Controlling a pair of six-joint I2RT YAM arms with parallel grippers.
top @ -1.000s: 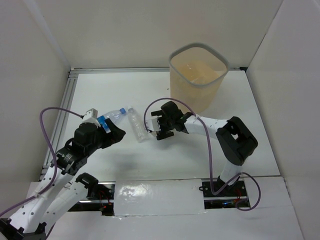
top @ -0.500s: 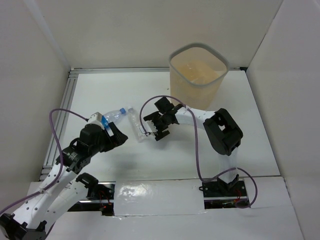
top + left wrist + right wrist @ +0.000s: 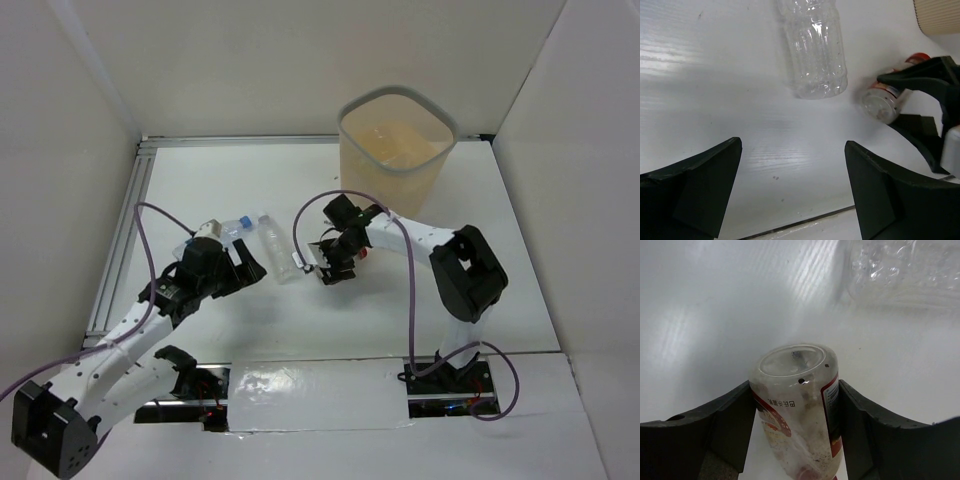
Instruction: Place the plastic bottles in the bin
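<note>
My right gripper holds the red-labelled bottle low, below the bin's rim. It should go up and outward next, over the beige bin's opening (image 3: pixel 397 132), to let go of the bottle.
A clear bottle (image 3: pixel 273 250) with a white cap lies on the table; it also shows in the left wrist view (image 3: pixel 815 50) and the right wrist view (image 3: pixel 905 275). A second clear bottle (image 3: pixel 233 226) lies beside it, partly hidden behind my left wrist. My left gripper (image 3: pixel 250 266) (image 3: pixel 792 150) is open and empty, just short of the clear bottle. My right gripper (image 3: pixel 333 262) (image 3: pixel 795 385) is shut on a red-labelled bottle (image 3: pixel 795 405) (image 3: pixel 884 102), low over the table. The beige bin (image 3: pixel 385 195) stands at the back right.
White walls enclose the table on the left, back and right. A metal rail (image 3: pixel 125 235) runs along the left edge. The bin's ribbed wall (image 3: pixel 940 17) shows at the top right of the left wrist view. Cables loop from both wrists.
My left gripper has moved right, closer to the clear bottle. My right gripper has shifted slightly left and back right near the bottle's base, with the red-labelled bottle between its fingers.
</note>
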